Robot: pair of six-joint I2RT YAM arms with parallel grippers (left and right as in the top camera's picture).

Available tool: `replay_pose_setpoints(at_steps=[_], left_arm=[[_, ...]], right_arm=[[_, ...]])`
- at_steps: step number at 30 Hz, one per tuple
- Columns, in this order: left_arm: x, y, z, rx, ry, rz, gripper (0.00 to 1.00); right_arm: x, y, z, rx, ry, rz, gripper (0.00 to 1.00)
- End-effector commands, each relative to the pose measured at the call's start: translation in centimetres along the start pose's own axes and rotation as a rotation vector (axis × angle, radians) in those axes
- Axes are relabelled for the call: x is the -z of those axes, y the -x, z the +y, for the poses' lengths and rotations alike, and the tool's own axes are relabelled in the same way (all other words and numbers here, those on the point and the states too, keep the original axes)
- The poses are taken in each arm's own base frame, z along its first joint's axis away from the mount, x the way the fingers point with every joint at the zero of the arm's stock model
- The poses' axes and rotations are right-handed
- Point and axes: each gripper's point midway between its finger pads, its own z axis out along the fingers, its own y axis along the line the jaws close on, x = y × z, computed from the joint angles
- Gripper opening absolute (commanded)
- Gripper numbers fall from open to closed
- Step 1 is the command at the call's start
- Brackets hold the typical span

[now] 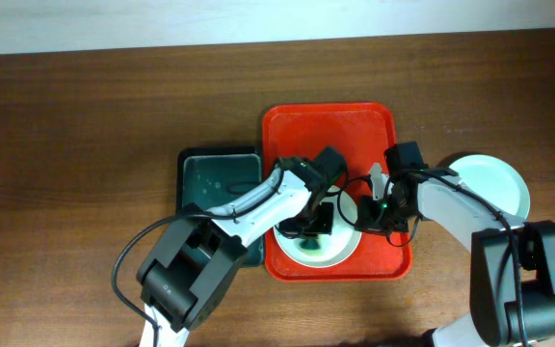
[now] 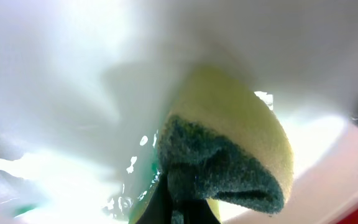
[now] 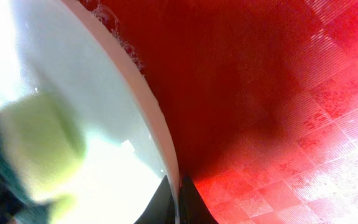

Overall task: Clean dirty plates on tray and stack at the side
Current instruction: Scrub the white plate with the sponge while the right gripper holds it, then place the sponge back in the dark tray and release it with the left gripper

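My left gripper should lift off the plate next, move across and lower the sponge into the black tray, because the black tray has open room beside the red tray (image 1: pixel 328 130).
A pale plate (image 1: pixel 341 246) lies in the near half of the red tray (image 1: pixel 328 130), with a green and yellow sponge on it. My left gripper (image 1: pixel 321 220) is shut on the yellow sponge (image 2: pixel 229 143) with the dark green scouring side, and the sponge presses on the wet plate (image 2: pixel 55 93). My right gripper (image 1: pixel 372 204) is shut on the plate's right rim (image 3: pixel 135 74), one finger above it and one below. In the right wrist view the gripper (image 3: pixel 178 200) clamps the rim over the tray floor (image 3: pixel 278 93), and the sponge (image 3: pixel 39 143) shows blurred at the left.
A black tray (image 1: pixel 220 173) holding some liquid sits against the red tray's left side. Another pale plate (image 1: pixel 494 183) lies on the wooden table to the right of the red tray. Both arms crowd the near half of the red tray.
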Motion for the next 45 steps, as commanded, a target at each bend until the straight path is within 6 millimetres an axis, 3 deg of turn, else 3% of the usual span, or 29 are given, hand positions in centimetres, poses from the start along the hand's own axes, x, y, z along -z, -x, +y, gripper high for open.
replay_pose_setpoints(at_steps=[1,4,10,15,20,23,26,30,36,39,42,45], left_arm=[[0.1,2.5,8.7,0.065,0.431,-0.138,0.0],[1.4,3.2,10.2,0.071,0.535,-0.193,0.0],[3.0,4.2,9.3,0.079,0.518,-0.214,0.0],[8.3,5.4,8.4,0.12,0.546,-0.261,0.0],[13.3,5.0,7.5,0.123,0.532,-0.263,0.0],[16.2,4.1,8.5,0.145,0.531,-0.264,0.0],[17.3,4.1,10.4,0.19,0.537,-0.25,0.0],[15.6,3.9,13.3,0.245,0.536,-0.173,0.0],[7.2,3.5,16.4,0.225,0.427,-0.046,0.0],[5.0,3.0,18.5,0.26,0.424,-0.029,0.02],[3.7,2.8,18.8,0.245,0.326,0.013,0.18],[4.7,2.8,18.0,0.247,0.223,0.018,0.45]], right_arm=[[-0.2,0.0,-1.4,-0.006,-0.064,0.0,0.04],[-0.2,0.0,-1.4,-0.006,-0.064,0.0,0.04],[-0.2,0.0,-1.4,-0.006,-0.064,0.0,0.04],[-0.2,0.0,-1.4,-0.006,-0.064,0.0,0.04],[-0.2,-0.1,-1.4,-0.007,-0.064,0.004,0.04],[-0.2,-0.1,-1.4,-0.007,-0.064,0.004,0.04],[-0.2,-0.1,-1.4,-0.007,-0.064,0.004,0.04],[-0.2,-0.1,-1.4,-0.007,-0.065,0.004,0.04],[-0.2,-0.1,-1.5,-0.008,-0.065,0.007,0.04],[-0.2,-0.1,-1.5,-0.008,-0.065,0.007,0.04],[-0.2,-0.1,-1.5,-0.008,-0.065,0.007,0.04],[-0.2,-0.1,-1.5,-0.008,-0.065,0.007,0.07]])
